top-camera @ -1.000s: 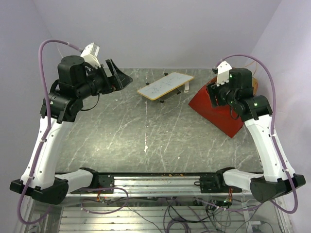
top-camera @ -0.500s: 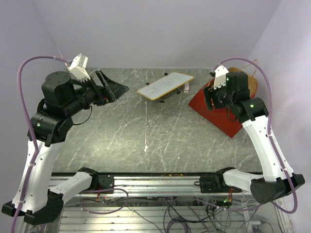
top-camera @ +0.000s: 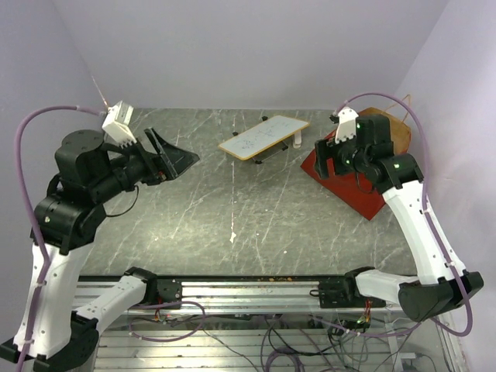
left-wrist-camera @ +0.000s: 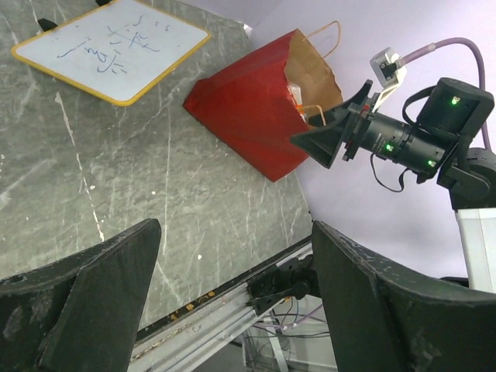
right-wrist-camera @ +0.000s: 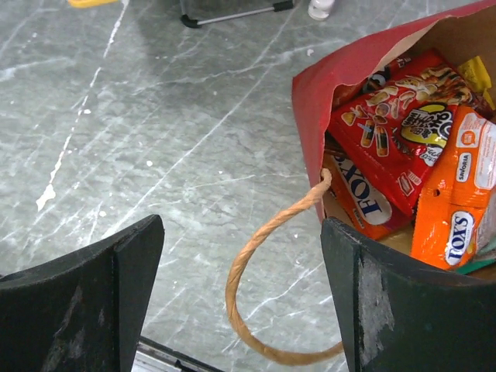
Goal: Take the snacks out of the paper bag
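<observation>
Next, my right gripper stays nearly in place and closes its fingers around the loop of the bag's tan string handle, since the loop already lies between them.
The paper bag (top-camera: 350,184), red outside and brown inside, stands upright at the table's right, its mouth facing up. It also shows in the left wrist view (left-wrist-camera: 248,108). In the right wrist view its open mouth (right-wrist-camera: 349,70) holds the snacks: a red packet (right-wrist-camera: 391,124), orange Fox's packets (right-wrist-camera: 457,194) and a yellow one (right-wrist-camera: 477,74). My right gripper (top-camera: 327,155) (right-wrist-camera: 240,229) is open and empty, just above the bag's string handle (right-wrist-camera: 256,263), beside the mouth. My left gripper (top-camera: 172,153) (left-wrist-camera: 232,232) is open and empty, raised over the table's left.
A white board with a tan edge (top-camera: 263,137) (left-wrist-camera: 108,46) stands on a small stand at the back middle. A small white object (right-wrist-camera: 322,8) lies near the stand. Walls close in behind and to the right of the bag. The grey marbled table (top-camera: 232,209) spreads between the arms.
My left arm has swung left, its gripper moving toward the front left. My right gripper has shifted a little left along the bag. Both stay open.
</observation>
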